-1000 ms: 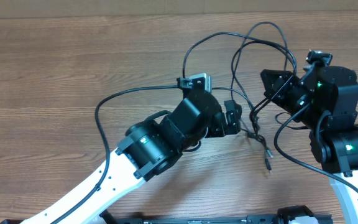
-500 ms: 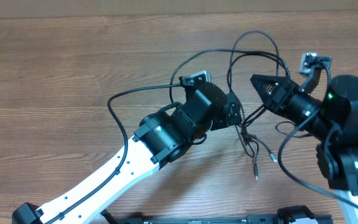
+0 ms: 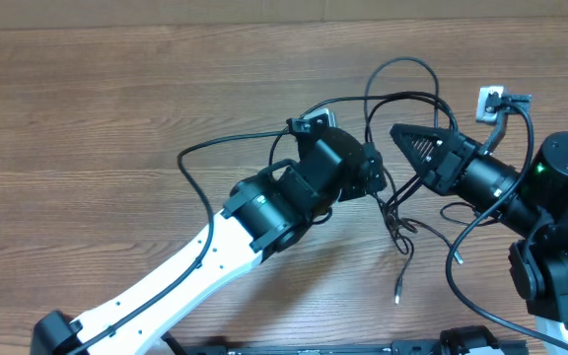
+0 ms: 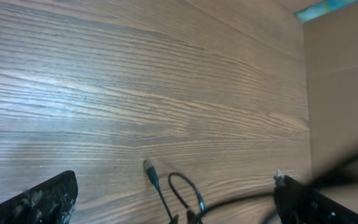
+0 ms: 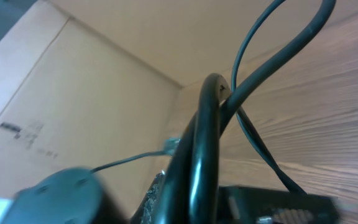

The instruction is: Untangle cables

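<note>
I should move my right gripper to the left in the overhead view next, over the wood between the arms, and let go of the bundle, because the bundle's cables bunch below.
The cables (image 3: 399, 225) are thin black cords. They loop high between the two arms and bunch in a small knot below, with two plug ends (image 3: 398, 294) trailing onto the wood. My left gripper (image 3: 375, 176) is beside the loops, its fingers wide apart in the left wrist view (image 4: 173, 208). A plug and a small loop of cable (image 4: 157, 183) show between them, farther off. My right gripper (image 3: 398, 133) points left, drawn to a narrow tip among the loops. In the right wrist view a cable (image 5: 204, 137) rises from its jaws (image 5: 210, 202), close and blurred.
The wooden table (image 3: 116, 118) runs to a cardboard wall along the far edge (image 3: 264, 10), also seen in the left wrist view (image 4: 344, 93) and the right wrist view (image 5: 73, 81). Thicker arm cables (image 3: 190, 163) (image 3: 461, 237) curve beside the left arm and the right arm.
The right gripper has swung left and turned toward the left gripper. The left arm has shifted up and right. The knot and plug ends have slid down and left, and the loops have drawn tighter.
</note>
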{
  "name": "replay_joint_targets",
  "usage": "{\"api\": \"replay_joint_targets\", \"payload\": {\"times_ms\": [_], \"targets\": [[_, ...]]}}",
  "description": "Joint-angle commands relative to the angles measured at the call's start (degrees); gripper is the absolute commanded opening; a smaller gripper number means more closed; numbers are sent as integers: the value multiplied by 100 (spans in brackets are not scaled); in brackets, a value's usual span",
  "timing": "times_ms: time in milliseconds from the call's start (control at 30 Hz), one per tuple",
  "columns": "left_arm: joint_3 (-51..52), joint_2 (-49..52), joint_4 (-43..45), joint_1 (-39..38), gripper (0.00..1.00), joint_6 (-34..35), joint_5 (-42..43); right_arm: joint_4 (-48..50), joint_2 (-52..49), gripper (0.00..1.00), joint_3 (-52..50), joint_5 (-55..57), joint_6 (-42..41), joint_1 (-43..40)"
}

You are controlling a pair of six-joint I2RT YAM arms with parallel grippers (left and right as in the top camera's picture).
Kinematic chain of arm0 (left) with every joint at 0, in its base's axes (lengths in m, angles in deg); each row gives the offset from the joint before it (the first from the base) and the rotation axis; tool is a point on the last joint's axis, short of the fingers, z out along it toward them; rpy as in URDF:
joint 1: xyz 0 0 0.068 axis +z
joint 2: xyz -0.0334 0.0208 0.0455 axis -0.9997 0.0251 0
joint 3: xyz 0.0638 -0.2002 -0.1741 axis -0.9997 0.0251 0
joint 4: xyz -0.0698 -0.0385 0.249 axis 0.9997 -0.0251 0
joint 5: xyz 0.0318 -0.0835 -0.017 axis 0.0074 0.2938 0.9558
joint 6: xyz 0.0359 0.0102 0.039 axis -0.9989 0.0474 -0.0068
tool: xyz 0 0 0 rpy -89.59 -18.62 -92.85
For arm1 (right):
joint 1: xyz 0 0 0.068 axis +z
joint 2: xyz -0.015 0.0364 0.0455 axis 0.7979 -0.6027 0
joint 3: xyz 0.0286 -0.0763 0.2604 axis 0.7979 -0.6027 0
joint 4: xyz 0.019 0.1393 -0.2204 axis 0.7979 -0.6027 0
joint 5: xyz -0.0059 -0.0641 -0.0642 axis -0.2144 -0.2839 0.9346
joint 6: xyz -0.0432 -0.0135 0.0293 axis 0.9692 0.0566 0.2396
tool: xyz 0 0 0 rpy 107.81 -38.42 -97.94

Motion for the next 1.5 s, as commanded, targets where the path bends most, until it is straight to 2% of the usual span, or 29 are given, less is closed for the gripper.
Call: {"api": "replay_joint_targets", "payload": {"times_ms": [0,233,400,533,767,1067,1233,1367,1467], "targets": [[-87,267,138,31,100,66,133,85,63,4,129,-472,-20,-15],[-87,415,-22,208,100,-186,-645,83,63,4,129,-527,-11,-15],[-87,413,-562,664,100,-505,-713,81,63,4,129,-417,9,-15],[-87,407,-1198,1255,91,-601,-654,72,63,4,129,-223,31,-15],[-87,129,-1165,2061,86,-2479,184,-72,63,4,129,164,87,-15],[-87,-586,-802,2155,90,-4111,844,-232,-9,4,129,463,334,-15],[-87,-870,-872,2155,90,-4669,1349,-382,-240,4,129,507,461,-15],[-87,-1012,-890,2155,90,-4708,1368,-555,-544,4,129,501,549,-15],[-87,-1102,-885,2155,96,-4706,1353,-588,-743,4,129,330,835,-9]]}}
